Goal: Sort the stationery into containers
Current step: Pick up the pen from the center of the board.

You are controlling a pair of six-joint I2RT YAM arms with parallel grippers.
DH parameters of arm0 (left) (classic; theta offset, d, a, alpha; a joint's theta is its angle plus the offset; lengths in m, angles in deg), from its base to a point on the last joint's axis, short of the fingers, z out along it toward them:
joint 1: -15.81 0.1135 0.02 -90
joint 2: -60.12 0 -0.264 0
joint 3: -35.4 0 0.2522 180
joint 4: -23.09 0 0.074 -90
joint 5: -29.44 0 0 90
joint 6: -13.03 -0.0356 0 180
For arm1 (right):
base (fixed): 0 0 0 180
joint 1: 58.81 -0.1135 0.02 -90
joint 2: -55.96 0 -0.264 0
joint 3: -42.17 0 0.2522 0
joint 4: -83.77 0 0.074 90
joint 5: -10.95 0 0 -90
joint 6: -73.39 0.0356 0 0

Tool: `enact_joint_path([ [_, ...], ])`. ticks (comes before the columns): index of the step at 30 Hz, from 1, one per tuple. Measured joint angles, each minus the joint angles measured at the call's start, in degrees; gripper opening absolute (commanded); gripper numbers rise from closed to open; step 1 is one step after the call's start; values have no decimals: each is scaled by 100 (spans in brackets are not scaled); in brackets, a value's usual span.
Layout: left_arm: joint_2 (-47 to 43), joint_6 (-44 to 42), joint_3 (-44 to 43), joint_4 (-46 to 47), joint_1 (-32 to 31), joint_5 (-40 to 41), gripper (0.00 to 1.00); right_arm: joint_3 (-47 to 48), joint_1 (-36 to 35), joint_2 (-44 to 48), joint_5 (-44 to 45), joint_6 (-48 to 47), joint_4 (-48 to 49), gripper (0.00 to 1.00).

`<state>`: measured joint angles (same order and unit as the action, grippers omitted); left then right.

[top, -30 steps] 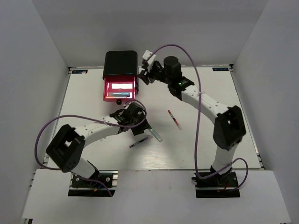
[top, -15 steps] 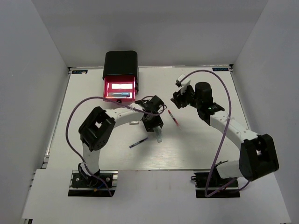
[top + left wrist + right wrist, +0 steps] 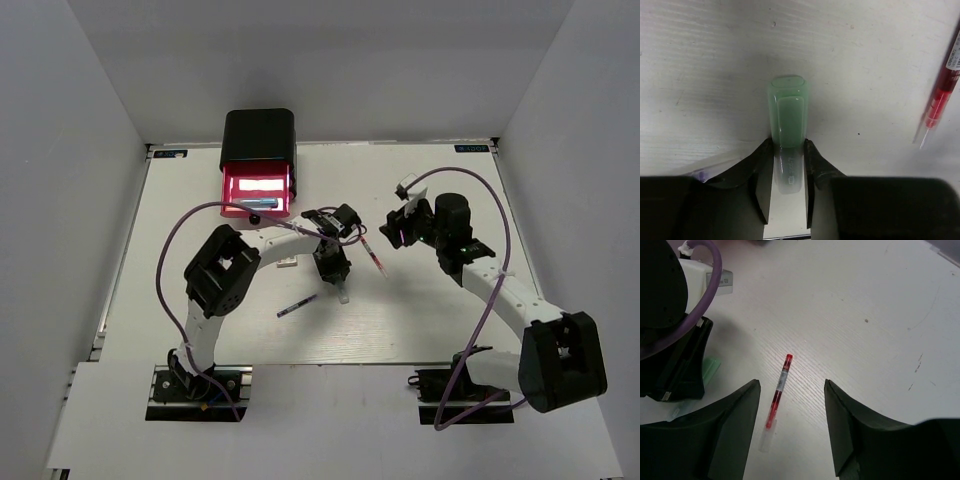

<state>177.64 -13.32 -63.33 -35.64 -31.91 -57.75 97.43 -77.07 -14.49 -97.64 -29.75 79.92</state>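
The pink-red drawer (image 3: 257, 195) is open with a blue marker inside. I will lift my left gripper and carry the pale green marker (image 3: 342, 293) outward over that drawer.
My left gripper (image 3: 336, 272) is low on the table, its jaws shut on the pale green marker (image 3: 342, 293). In the left wrist view the marker (image 3: 788, 115) sticks out ahead of the left gripper (image 3: 788, 145), gripped on both sides. My right gripper (image 3: 391, 232) is open and empty, hovering over a red pen (image 3: 373, 255). In the right wrist view the red pen (image 3: 778, 390) lies between the fingers of the right gripper (image 3: 791, 385), nearer the left one. The black box (image 3: 258, 135) has one pink-red drawer (image 3: 229, 190) open, with a blue marker (image 3: 258, 203) inside.
A thin dark-and-white pen (image 3: 297, 305) lies on the table near the left arm. A small white eraser (image 3: 287, 264) lies beside the left forearm. The red pen also shows at the right of the left wrist view (image 3: 942, 92). White walls enclose the table.
My left gripper has moved right onto the pale green marker and now grips it. My right arm has swung from beside the box down and right to above the red pen.
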Motion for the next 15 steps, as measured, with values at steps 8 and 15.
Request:
enact_joint_path([
  [8, -295, -407, -22, 4, 20, 459, 10, -400, 90, 446, -540, -83, -96, 72],
  [15, -1550, -525, -306, 81, 525, 1156, 10, -802, 111, 756, -1049, -181, -125, 48],
])
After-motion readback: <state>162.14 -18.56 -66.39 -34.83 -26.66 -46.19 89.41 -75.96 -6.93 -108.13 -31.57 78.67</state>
